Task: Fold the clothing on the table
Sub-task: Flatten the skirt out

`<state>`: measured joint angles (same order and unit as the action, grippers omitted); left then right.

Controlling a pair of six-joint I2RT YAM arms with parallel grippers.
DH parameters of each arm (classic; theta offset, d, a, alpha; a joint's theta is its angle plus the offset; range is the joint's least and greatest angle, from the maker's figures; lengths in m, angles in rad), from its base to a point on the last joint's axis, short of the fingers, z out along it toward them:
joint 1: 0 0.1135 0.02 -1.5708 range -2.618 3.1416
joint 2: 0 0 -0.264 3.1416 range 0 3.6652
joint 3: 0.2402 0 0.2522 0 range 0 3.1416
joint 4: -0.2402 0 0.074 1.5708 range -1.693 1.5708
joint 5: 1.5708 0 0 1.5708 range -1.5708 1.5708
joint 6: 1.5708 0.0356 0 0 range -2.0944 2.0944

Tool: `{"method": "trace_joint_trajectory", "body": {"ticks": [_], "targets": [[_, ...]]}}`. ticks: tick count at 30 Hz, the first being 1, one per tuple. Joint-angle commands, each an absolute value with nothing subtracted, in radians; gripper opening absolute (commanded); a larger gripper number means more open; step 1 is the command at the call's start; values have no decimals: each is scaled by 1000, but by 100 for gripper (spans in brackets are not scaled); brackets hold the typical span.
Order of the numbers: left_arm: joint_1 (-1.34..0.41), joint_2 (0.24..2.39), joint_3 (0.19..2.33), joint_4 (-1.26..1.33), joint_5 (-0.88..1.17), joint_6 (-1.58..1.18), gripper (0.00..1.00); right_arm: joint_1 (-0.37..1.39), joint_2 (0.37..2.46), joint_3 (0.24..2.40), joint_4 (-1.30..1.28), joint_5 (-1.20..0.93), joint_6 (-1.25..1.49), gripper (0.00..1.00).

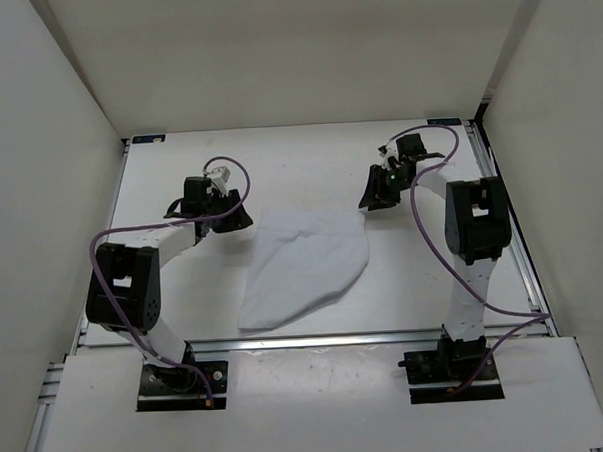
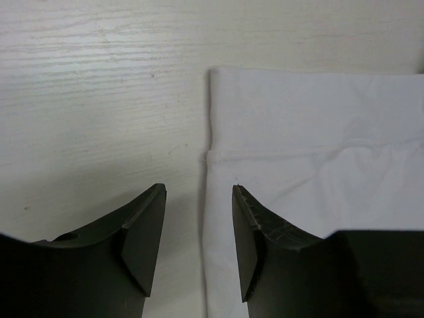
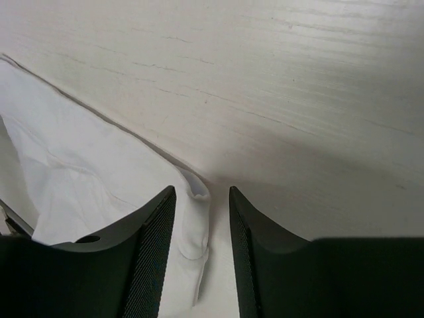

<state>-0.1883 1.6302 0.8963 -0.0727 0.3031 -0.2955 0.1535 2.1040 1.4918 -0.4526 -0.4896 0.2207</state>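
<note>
My left gripper moves down toward my right gripper, onto the clothing's closest far corner next, since that corner still lies beyond the open fingers.
The white clothing [image 1: 308, 266] lies folded and flat on the table [image 1: 309, 166], between the two arms. My left gripper [image 1: 236, 214] sits at its far left corner. In the left wrist view this gripper [image 2: 199, 192] is open, and the clothing's [image 2: 318, 146] straight left edge runs down between the fingers. My right gripper [image 1: 372, 196] sits at the far right corner. In the right wrist view it [image 3: 202, 192] is open too, with a raised, curled corner of the clothing [image 3: 79, 159] between the fingers and a gap on the right-hand side.
White walls [image 1: 48, 147] enclose the table on the left, back and right. An aluminium rail [image 1: 316, 337] runs along the near edge and another rail [image 1: 512, 227] along the right. Purple cables [image 1: 437, 230] loop off both arms.
</note>
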Motion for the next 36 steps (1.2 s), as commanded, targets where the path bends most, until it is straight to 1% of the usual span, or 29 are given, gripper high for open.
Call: {"method": "trace_joint_trajectory", "body": {"ticks": [1, 5, 9, 14, 20, 23, 25, 31, 34, 36], "targets": [[-169, 1620, 891, -9, 324, -279, 55, 149, 2025, 1459, -439, -471, 235, 43], [-161, 1667, 885, 63, 388, -285, 52, 144, 1958, 1343, -400, -472, 255, 42], [-150, 1729, 888, 153, 480, -325, 54, 152, 1904, 1261, -383, -466, 253, 43], [-152, 1813, 928, 190, 518, -314, 58, 155, 1859, 1209, -387, -446, 271, 42], [-147, 1905, 983, 255, 598, -382, 56, 130, 1830, 1161, -353, -385, 314, 42], [-166, 1946, 1023, 265, 621, -420, 55, 98, 1853, 1173, -341, -402, 330, 42], [-182, 1960, 1052, 223, 611, -413, 54, 86, 1890, 1212, -336, -429, 344, 43], [-229, 1993, 1104, 146, 563, -413, 53, 100, 1985, 1296, -330, -500, 376, 42], [-233, 1994, 1094, 140, 554, -423, 49, 113, 2010, 1307, -308, -546, 396, 43], [-233, 1990, 1082, 134, 554, -417, 42, 124, 2011, 1290, -289, -561, 403, 42]]}}
